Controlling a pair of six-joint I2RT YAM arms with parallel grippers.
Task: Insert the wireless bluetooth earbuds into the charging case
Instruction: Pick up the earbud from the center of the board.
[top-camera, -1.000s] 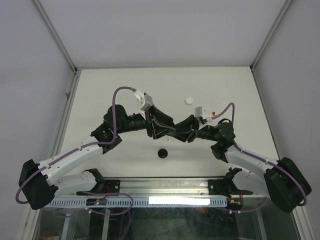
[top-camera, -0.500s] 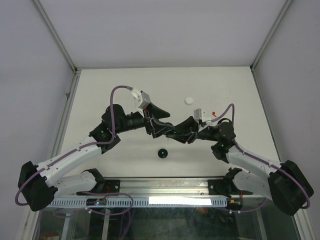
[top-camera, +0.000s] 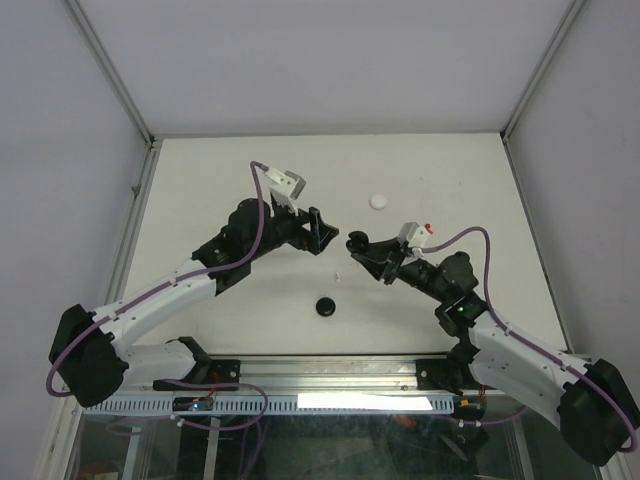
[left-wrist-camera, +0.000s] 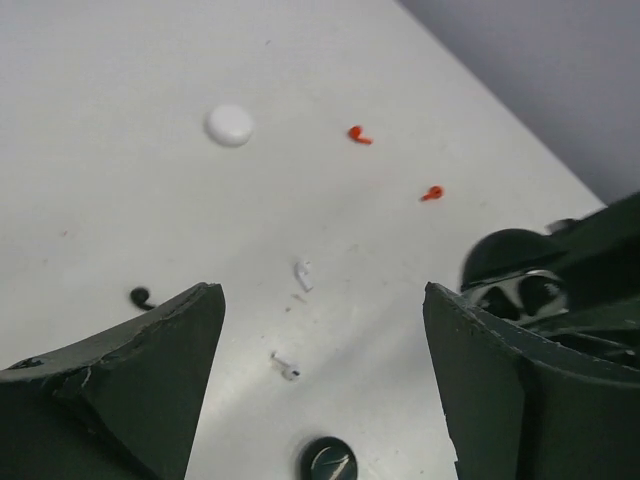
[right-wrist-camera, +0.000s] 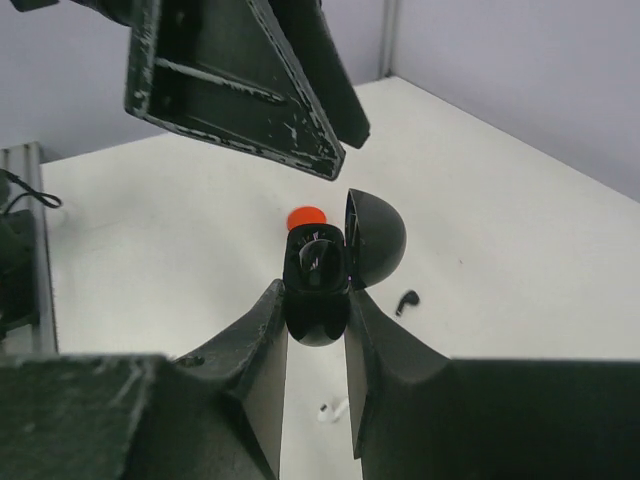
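Observation:
My left gripper moves down onto the black earbud's round head (left-wrist-camera: 139, 296) next from beside the open case, tilting toward the tabletop. The head matches the case in colour.
My right gripper (right-wrist-camera: 316, 296) is shut on the black charging case (right-wrist-camera: 318, 262), held off the table with its lid (right-wrist-camera: 374, 238) swung open. Whether a bud sits inside its dark glossy well I cannot tell. In the top view the case (top-camera: 356, 241) hangs just right of my left gripper (top-camera: 322, 233), which is open, empty and apart from it. The left wrist view shows earbuds on the table: two white ones (left-wrist-camera: 303, 274) (left-wrist-camera: 286, 368), two red ones (left-wrist-camera: 358, 135) (left-wrist-camera: 432, 193) and a black one (left-wrist-camera: 141, 296). A black earbud (right-wrist-camera: 405, 300) and a white earbud (right-wrist-camera: 334, 409) lie below the case.
A white disc (top-camera: 378, 201) lies at the back of the table and a black disc (top-camera: 324, 307) nearer the arm bases. A red disc (right-wrist-camera: 307, 216) shows behind the case. Pale walls and metal rails enclose the table on three sides.
My left gripper has opened and pulled back up and to the left, away from the case. The right gripper, still gripping the case, has drawn off to the right; the two arms now stand apart.

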